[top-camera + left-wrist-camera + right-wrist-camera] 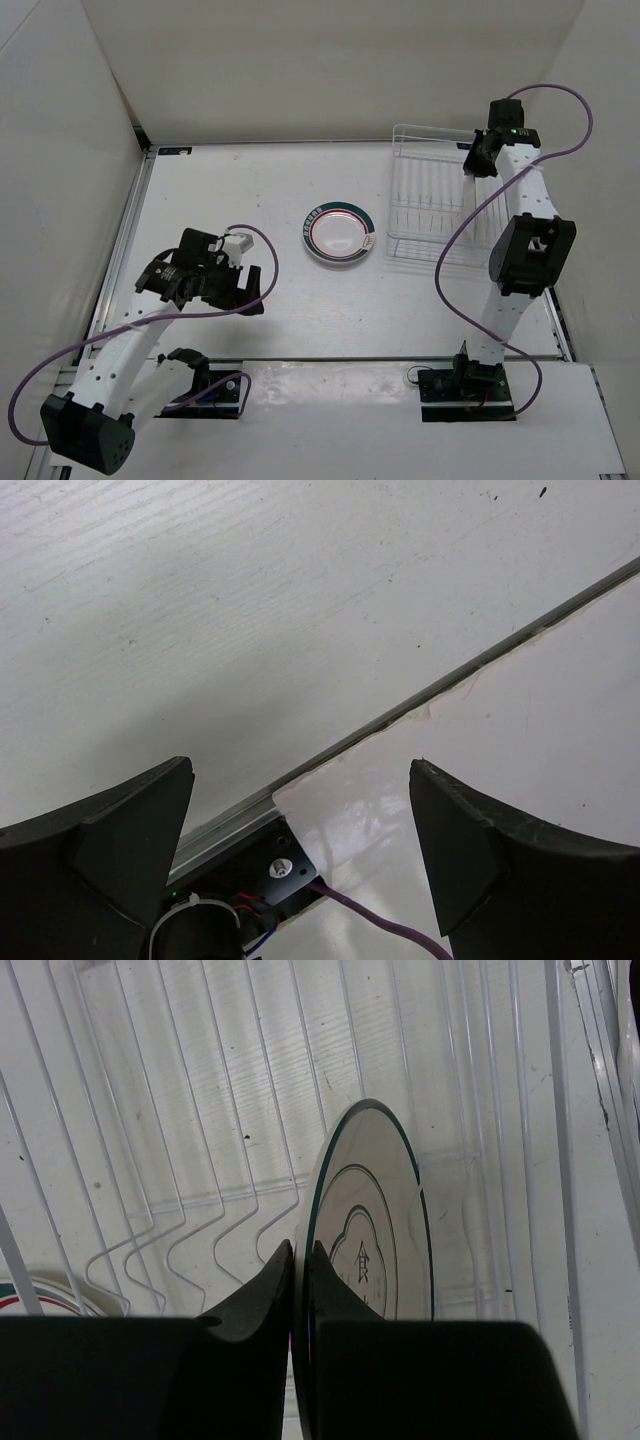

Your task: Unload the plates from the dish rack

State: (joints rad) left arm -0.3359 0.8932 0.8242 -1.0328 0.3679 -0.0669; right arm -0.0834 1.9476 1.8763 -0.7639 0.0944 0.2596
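Observation:
I will next lift the plate in my right gripper from the wires, move it back and down to the empty spot on the tabletop nearside of the flat plate and release it.
A white plate with a green rim and red ring (339,234) lies flat on the table left of the white wire dish rack (430,195). My right gripper (302,1255) is over the rack's far right corner and is shut on the rim of a second plate (375,1220), which stands on edge among the rack's wires (200,1110); its back with a printed mark faces the right wrist camera. In the top view the right gripper (478,155) hides only part of that plate, which shows edge-on just in front of the gripper. My left gripper (250,290) is open and empty above the table's near left part, its fingers (110,850) wide apart.
White walls enclose the table on three sides. A metal strip (420,695) and a white board (520,710) run along the near edge, with the arm bases and purple cables (200,385) there. The flat plate's edge shows at the lower left of the right wrist view (30,1295).

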